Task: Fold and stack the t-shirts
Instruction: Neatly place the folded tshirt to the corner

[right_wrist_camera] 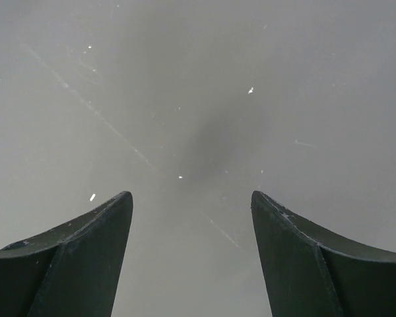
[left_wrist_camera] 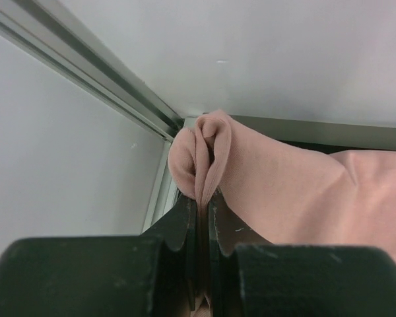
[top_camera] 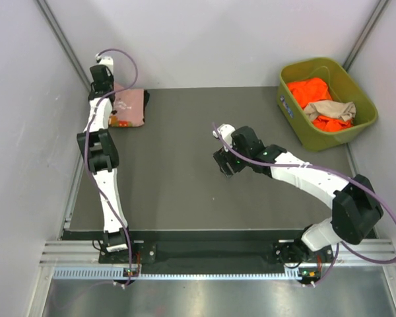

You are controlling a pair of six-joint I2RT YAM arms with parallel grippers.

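Observation:
The cloth is close to the bar, so my left gripper needs to move gently away from the side and let go of the bunched fold at the pink t-shirt's far corner (left_wrist_camera: 208, 142).
A folded dusty pink t-shirt (top_camera: 129, 109) lies at the table's far left corner, with a dark edge of black cloth (top_camera: 146, 100) showing along its right side. My left gripper (top_camera: 111, 92) is shut on a bunched fold at the far left edge of the pink t-shirt (left_wrist_camera: 297, 191). In the left wrist view the left gripper (left_wrist_camera: 203, 195) pinches the cloth between its jaws. My right gripper (top_camera: 226, 165) hovers open over bare table at the middle. In its own view the right gripper (right_wrist_camera: 191, 198) holds nothing. An orange t-shirt (top_camera: 309, 91) and a tan t-shirt (top_camera: 331, 109) lie crumpled in the bin.
An olive-green plastic bin (top_camera: 297, 117) stands at the far right of the dark table (top_camera: 178, 191). White walls close in the left, back and right sides. A metal rail (left_wrist_camera: 86, 72) runs along the wall just beyond the left gripper.

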